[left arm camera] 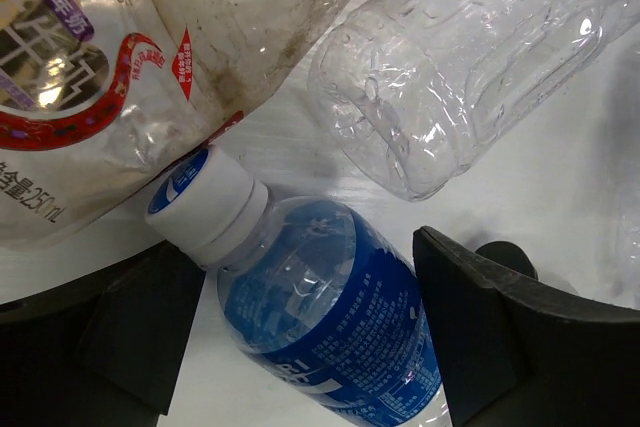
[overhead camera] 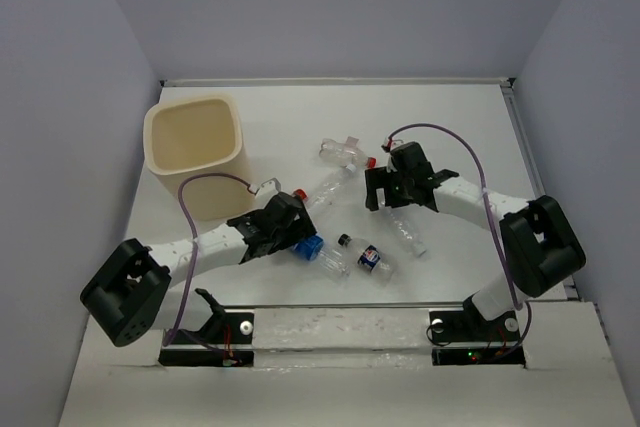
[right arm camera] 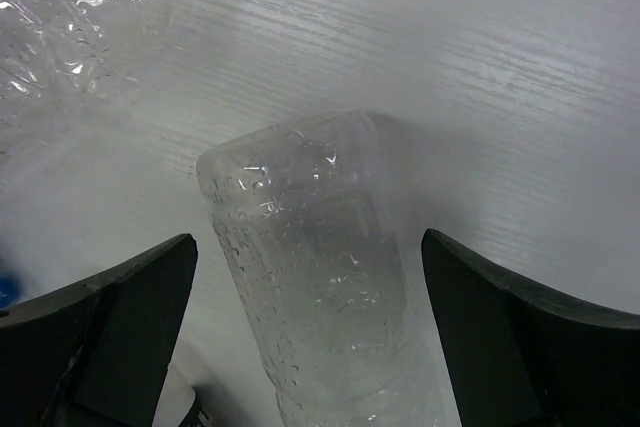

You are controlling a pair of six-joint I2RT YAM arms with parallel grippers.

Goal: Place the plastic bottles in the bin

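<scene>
My right gripper needs to go down slightly further next and then close across the base end of the clear bottle, which already lies between its open fingers.
The cream-beige bin stands at the back left. My left gripper is open and straddles a blue-labelled bottle with a white cap, which lies on the table between its fingers. My right gripper is open and straddles a clear unlabelled bottle lying on the table; this bottle also shows in the top view. A red-capped clear bottle, a white-capped one and a black-capped blue-labelled one lie loose between the arms.
In the left wrist view, a bottle with a red-printed label and a ribbed clear bottle lie just beyond the fingers. Another clear bottle lies beside the blue-labelled one. Walls enclose the white table on three sides.
</scene>
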